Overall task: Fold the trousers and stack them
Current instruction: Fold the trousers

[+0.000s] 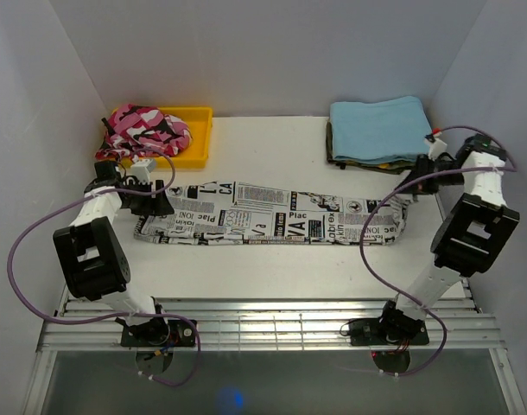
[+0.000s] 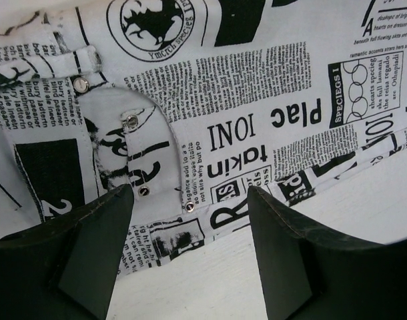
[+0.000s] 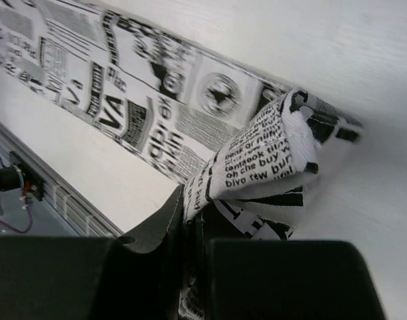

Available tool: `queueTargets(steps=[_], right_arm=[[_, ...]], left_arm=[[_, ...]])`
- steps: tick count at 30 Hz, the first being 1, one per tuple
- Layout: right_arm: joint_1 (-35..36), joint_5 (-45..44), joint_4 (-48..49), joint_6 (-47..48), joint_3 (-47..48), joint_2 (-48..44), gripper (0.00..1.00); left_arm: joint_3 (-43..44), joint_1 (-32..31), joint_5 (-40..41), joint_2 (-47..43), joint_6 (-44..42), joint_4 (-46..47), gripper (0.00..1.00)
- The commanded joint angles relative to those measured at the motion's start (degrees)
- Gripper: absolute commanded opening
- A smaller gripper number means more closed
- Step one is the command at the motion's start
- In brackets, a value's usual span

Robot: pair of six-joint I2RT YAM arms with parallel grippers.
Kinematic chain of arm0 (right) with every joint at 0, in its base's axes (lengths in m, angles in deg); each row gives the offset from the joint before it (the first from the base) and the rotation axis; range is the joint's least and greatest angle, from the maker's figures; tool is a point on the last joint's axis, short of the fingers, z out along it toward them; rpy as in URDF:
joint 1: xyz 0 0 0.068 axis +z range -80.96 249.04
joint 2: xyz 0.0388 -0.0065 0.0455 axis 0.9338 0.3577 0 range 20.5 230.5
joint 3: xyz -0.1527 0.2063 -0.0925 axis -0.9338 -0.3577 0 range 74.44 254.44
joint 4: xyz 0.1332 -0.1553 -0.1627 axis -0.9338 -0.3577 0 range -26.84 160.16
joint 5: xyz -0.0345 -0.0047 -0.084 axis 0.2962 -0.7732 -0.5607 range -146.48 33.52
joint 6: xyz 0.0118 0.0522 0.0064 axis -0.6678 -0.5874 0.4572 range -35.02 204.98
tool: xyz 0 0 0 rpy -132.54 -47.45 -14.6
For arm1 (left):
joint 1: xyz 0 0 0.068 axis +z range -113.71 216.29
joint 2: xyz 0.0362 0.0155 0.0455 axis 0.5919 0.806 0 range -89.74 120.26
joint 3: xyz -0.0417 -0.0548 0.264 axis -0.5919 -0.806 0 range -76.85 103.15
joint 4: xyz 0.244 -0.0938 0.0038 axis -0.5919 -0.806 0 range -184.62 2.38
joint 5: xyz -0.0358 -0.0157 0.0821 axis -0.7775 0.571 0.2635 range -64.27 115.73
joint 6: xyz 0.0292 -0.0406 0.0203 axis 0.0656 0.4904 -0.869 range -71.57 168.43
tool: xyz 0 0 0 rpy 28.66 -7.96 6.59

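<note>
The right gripper carries the bunched hem toward the waistband end, over the middle of the trousers (image 1: 276, 214) (image 3: 97, 75) next, since the trousers lie stretched out full length.
The newspaper-print trousers (image 1: 272, 216) lie as a long band across the middle of the table. My left gripper (image 1: 157, 201) is open at their left end, by the waistband. In the left wrist view its two fingers (image 2: 97, 247) stand apart over the waistband edge with its rivets (image 2: 190, 207), holding nothing. My right gripper (image 1: 413, 186) is shut on the trousers' right end. In the right wrist view the hem (image 3: 263, 157) bunches out from between the closed fingers (image 3: 160, 227), lifted a little off the table.
A yellow tray (image 1: 197, 143) at the back left holds the pink camouflage garment (image 1: 144, 130). A folded light blue cloth (image 1: 380, 128) lies on a darker stack at the back right. White walls close in both sides. A slatted metal rail (image 1: 263, 324) runs along the near edge.
</note>
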Motion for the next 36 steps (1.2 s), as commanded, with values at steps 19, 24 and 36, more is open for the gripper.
queueTargets(steps=[19, 24, 36], right_arm=[[53.24, 2.37, 59.59, -54.79, -9.83, 5.11, 0.08], [58.43, 0.51, 63.65, -58.93, -10.98, 8.36, 0.08], [63.36, -0.64, 60.33, -55.45, -7.73, 11.62, 0.98]], left_arm=[[-4.12, 0.28, 0.11, 0.5, -0.58, 1.08, 0.8], [-5.09, 0.28, -0.42, 0.76, -0.5, 1.17, 0.8], [-5.09, 0.28, -4.53, -1.26, -2.25, -0.41, 0.83]])
